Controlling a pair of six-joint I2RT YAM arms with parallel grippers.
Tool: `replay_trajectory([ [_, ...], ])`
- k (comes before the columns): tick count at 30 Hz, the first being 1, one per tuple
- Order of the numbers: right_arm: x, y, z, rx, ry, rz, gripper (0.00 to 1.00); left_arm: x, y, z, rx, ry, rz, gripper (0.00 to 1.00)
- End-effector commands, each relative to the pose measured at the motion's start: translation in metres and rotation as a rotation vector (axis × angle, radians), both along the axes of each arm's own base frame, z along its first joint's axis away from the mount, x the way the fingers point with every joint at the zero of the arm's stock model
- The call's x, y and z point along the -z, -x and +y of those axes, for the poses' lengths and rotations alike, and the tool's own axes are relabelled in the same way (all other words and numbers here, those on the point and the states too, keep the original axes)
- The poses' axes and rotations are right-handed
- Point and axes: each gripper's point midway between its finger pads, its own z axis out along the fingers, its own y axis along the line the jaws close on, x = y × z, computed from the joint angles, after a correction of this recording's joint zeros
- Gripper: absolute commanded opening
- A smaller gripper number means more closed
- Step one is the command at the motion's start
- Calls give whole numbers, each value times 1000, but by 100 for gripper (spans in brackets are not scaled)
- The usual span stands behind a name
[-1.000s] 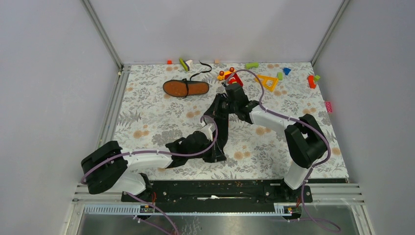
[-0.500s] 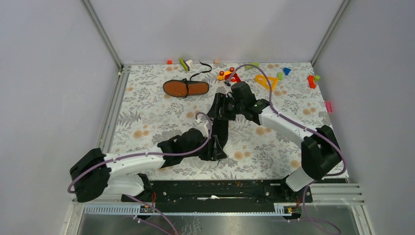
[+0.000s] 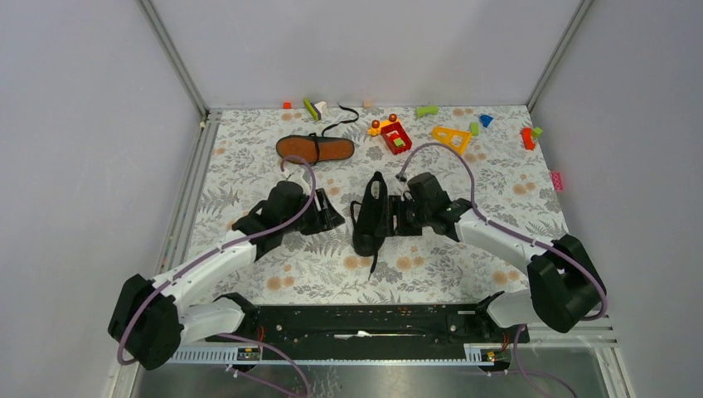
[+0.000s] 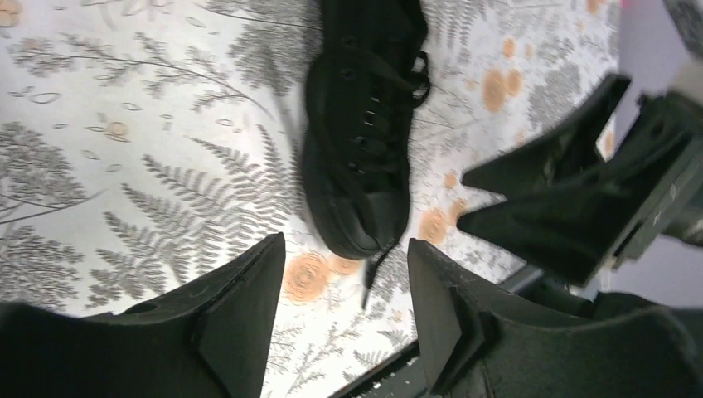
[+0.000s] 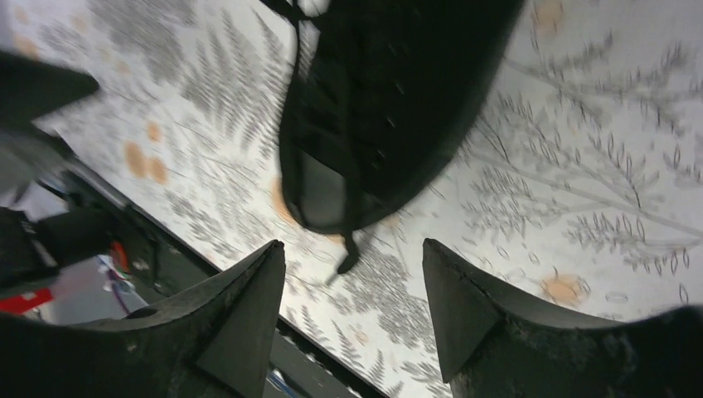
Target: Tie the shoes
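Note:
My right gripper moves down and back over the lace [image 3: 375, 260] [image 5: 350, 244] beside the near shoe's toe next, since the black lace trails loose past that toe.
One black shoe [image 3: 370, 214] stands upright mid-table with its toe toward the arms, and a loose lace end [image 3: 370, 265] trails from the toe. The same shoe [image 4: 361, 141] takes up the upper middle of the left wrist view, laces slack, and shows again as the shoe [image 5: 383, 99] in the right wrist view. The second shoe [image 3: 315, 148] lies upside down further back, orange-brown sole showing. My left gripper [image 3: 327, 218] is open just left of the near shoe, holding nothing. My right gripper [image 3: 397, 217] is open just right of it, also holding nothing. Each wrist view shows bare floral cloth between its fingers: left gripper [image 4: 345, 245], right gripper [image 5: 352, 246].
Small toy blocks line the back edge: a red block [image 3: 396, 137], a yellow triangle [image 3: 452, 137], a green piece [image 3: 427, 109] and a pink piece [image 3: 556, 180] at the right edge. A black rail [image 3: 365, 319] runs along the near edge.
Both grippers have opened and let go of the near shoe. The left arm swung out to the shoe's left and the right gripper drew back to its right. The shoe now rests on the table.

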Motion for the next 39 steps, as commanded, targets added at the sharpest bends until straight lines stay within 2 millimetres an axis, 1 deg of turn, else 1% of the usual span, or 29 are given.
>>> replay_trajectory([
  [1, 12, 10, -3, -50, 40, -65, 68, -6, -26, -2, 25, 7, -50, 59],
  [6, 37, 25, -2, -67, 52, -27, 67, 10, -47, -17, 75, 15, -52, 57],
  [8, 41, 30, 5, -81, 40, -25, 66, 15, -56, -23, 90, 24, -61, 56],
  [11, 51, 37, 13, -98, 66, -18, 65, 17, -68, -31, 118, 40, -103, 56],
  [13, 53, 35, 23, -110, 54, -29, 64, 21, -74, -36, 135, 40, -110, 55],
  [15, 59, 35, 26, -110, 56, -21, 61, 24, -82, -40, 140, 33, -116, 54],
  [19, 69, 33, 30, -109, 59, -11, 47, 40, -97, -40, 117, -3, -97, 52],
  [20, 71, 32, 30, -106, 56, -11, 40, 44, -100, -41, 114, -5, -89, 51],
  [22, 69, 30, 30, -89, 45, -24, 16, 48, -105, -44, 119, 10, -76, 48],
  [23, 67, 29, 27, -67, 43, -40, 6, 50, -106, -46, 125, 20, -74, 47],
  [24, 64, 26, 24, -43, 41, -61, 0, 51, -108, -47, 127, 26, -75, 46],
  [28, 57, 19, 3, 24, 108, -115, 0, 59, -112, -48, 123, 14, -55, 46],
  [35, 49, 15, 2, 14, 133, -111, 0, 67, -110, -58, 156, 52, -19, 46],
  [37, 48, 14, 1, 26, 131, -111, 0, 70, -110, -60, 153, 68, -8, 42],
  [39, 47, 12, -4, 44, 135, -107, 0, 82, -113, -59, 134, 51, 24, 39],
])
